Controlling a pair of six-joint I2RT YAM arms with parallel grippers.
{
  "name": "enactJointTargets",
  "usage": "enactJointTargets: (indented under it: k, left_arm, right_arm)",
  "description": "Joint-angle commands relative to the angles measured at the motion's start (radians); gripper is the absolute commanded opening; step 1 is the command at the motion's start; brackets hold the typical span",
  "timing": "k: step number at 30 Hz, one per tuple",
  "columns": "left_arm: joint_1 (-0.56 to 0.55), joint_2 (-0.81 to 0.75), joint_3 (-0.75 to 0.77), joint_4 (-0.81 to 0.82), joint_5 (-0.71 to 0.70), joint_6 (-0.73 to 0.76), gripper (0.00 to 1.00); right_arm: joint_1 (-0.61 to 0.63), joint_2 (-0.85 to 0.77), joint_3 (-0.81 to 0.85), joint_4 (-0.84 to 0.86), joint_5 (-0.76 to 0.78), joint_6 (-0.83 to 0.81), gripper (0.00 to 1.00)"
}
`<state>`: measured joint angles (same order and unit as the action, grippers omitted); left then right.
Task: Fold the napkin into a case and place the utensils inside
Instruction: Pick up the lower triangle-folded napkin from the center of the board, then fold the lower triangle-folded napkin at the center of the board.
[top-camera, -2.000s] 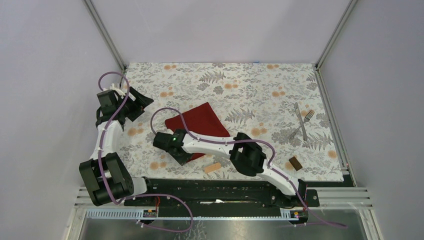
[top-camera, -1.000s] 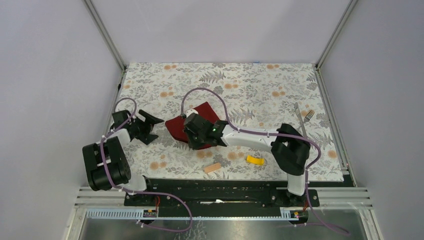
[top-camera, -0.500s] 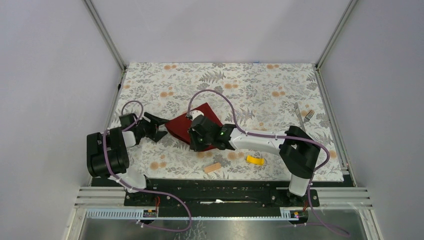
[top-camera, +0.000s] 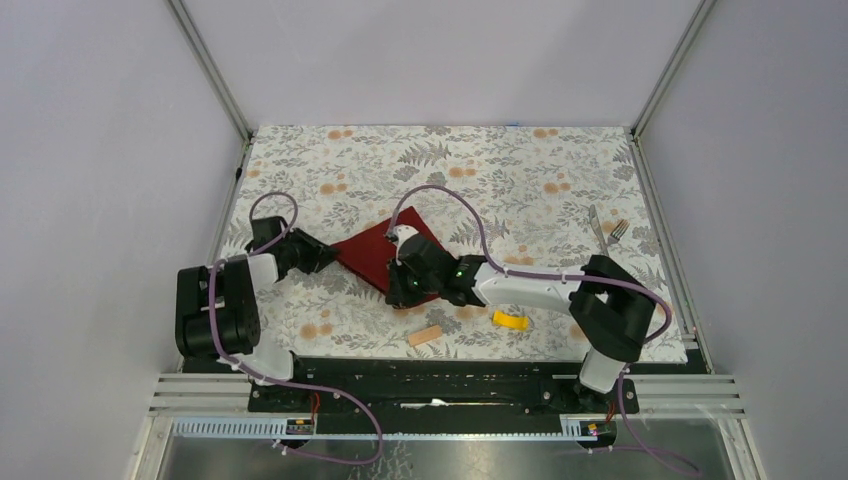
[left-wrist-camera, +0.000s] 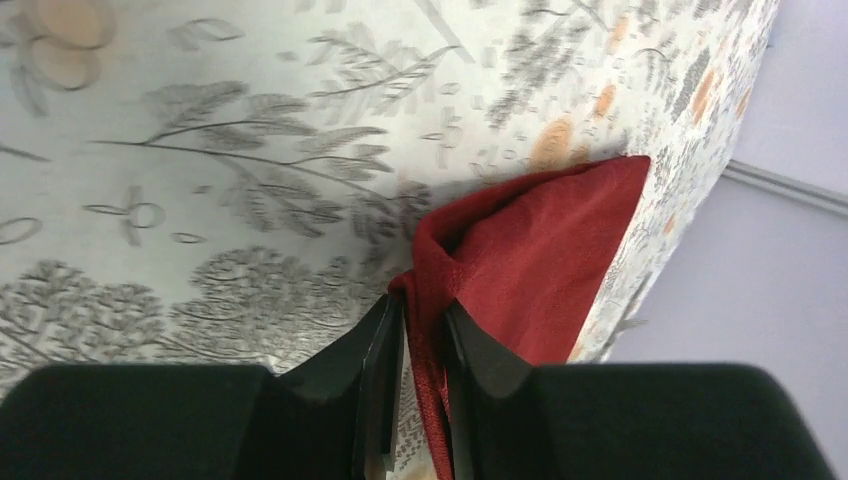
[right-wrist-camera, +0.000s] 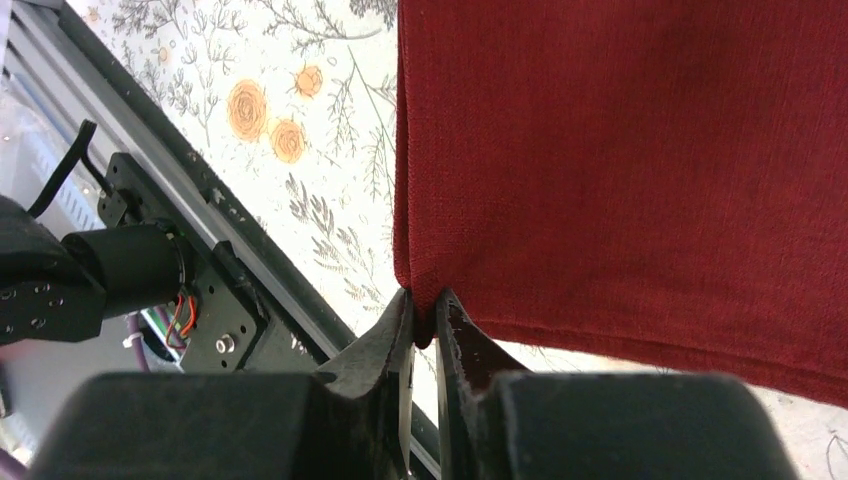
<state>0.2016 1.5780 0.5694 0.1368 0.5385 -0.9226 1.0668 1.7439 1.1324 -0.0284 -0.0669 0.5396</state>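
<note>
My right gripper next carries the napkin's corner to the right in the top view, over the napkin's near end (top-camera: 430, 298) (right-wrist-camera: 600, 325), and releases it, as the napkin lies flat there.
The dark red napkin (top-camera: 368, 248) lies left of centre on the flowered tablecloth, folded to a smaller patch. My left gripper (top-camera: 322, 253) is at its left corner, and in the left wrist view the left gripper (left-wrist-camera: 424, 312) is shut on a bunched fold of the napkin (left-wrist-camera: 535, 250). At the near edge of the cloth my right gripper (top-camera: 400, 287) is also shut; its wrist view shows the right gripper (right-wrist-camera: 424, 312) pinching a lower corner of the napkin (right-wrist-camera: 620, 160). The knife (top-camera: 596, 226) and fork (top-camera: 619, 230) lie at the far right, partly behind my right arm's elbow.
A tan block (top-camera: 427, 335) and a yellow block (top-camera: 511, 320) lie near the front edge of the cloth. The black base rail (top-camera: 430, 375) runs along the near side. Grey walls with metal corner posts enclose the table.
My left gripper slid right to the napkin's left corner and closed on it. My right arm rose, still holding its corner.
</note>
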Motion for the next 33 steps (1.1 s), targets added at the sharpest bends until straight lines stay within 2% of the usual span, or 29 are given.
enactJointTargets:
  k: [1,4,8,12,24,33]
  left_arm:
    - [-0.073,-0.119,0.119,-0.153,-0.205,0.128,0.23]
    - [-0.153,-0.141,0.191,-0.266,-0.328,0.173,0.12]
    - [-0.266,-0.12,0.296,-0.378,-0.495,0.201,0.08]
    - [-0.371,-0.049,0.398,-0.452,-0.618,0.198,0.08]
    - [-0.499,0.196,0.616,-0.512,-0.678,0.161,0.07]
    - [-0.535,0.259,0.673,-0.513,-0.69,0.16,0.07]
  right_arm:
    - [-0.038,-0.076,-0.132,0.168,-0.133,0.086,0.0]
    - [-0.075,-0.074,-0.252,0.324,-0.235,0.173,0.0]
    - [-0.129,-0.065,-0.363,0.488,-0.329,0.262,0.0]
    - [-0.174,-0.058,-0.41,0.538,-0.364,0.287,0.0]
    - [-0.259,-0.03,-0.424,0.479,-0.41,0.202,0.0]
    - [-0.291,-0.01,-0.43,0.435,-0.401,0.139,0.0]
